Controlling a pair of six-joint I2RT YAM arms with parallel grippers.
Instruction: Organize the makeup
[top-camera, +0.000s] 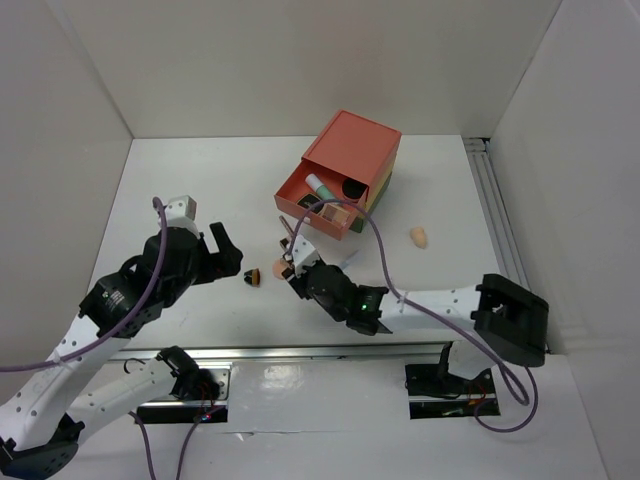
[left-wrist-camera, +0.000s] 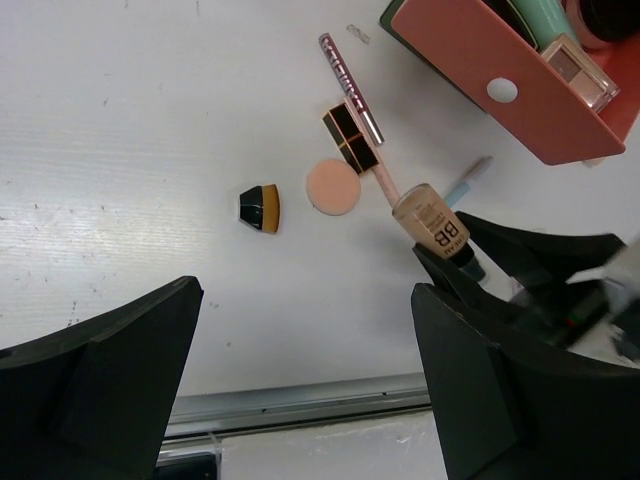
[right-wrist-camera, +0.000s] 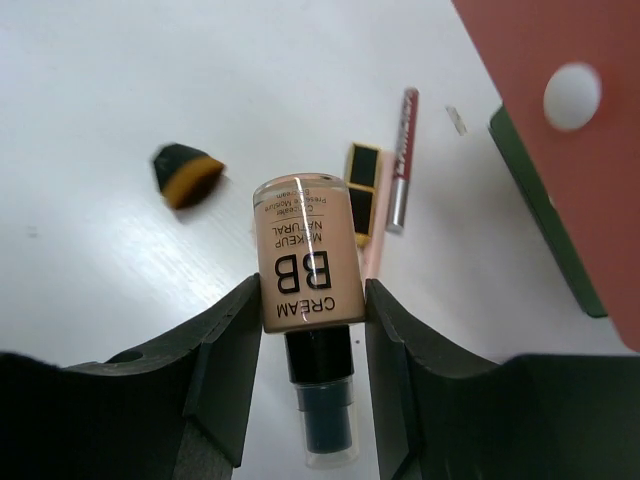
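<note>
My right gripper holds the BB cream bottle and needs to lift outward over the open top drawer. Then it should lower the bottle beside the white-green tube, where the drawer's bottom is empty.
My right gripper (right-wrist-camera: 310, 300) is shut on a beige bottle marked BB cream (right-wrist-camera: 305, 255), its dark cap toward the wrist. The left wrist view also shows that bottle (left-wrist-camera: 430, 218). Past it on the table lie a black-and-gold compact (right-wrist-camera: 362, 190), a pink lip gloss tube (right-wrist-camera: 403, 160) and a black-and-orange piece (right-wrist-camera: 186, 172). A round peach puff (left-wrist-camera: 332, 187) and a thin blue stick (left-wrist-camera: 468, 182) lie nearby. My left gripper (left-wrist-camera: 305, 380) is open with nothing between its fingers, left of this cluster (top-camera: 225, 255). A peach sponge (top-camera: 418, 237) lies alone to the right.
The coral drawer box (top-camera: 345, 170) stands behind the cluster with its top drawer (left-wrist-camera: 500, 80) pulled out. A white-green tube (top-camera: 322, 186) and a black round item (top-camera: 351, 187) lie in it. White walls enclose the table; a metal rail (left-wrist-camera: 300, 405) runs along the near edge.
</note>
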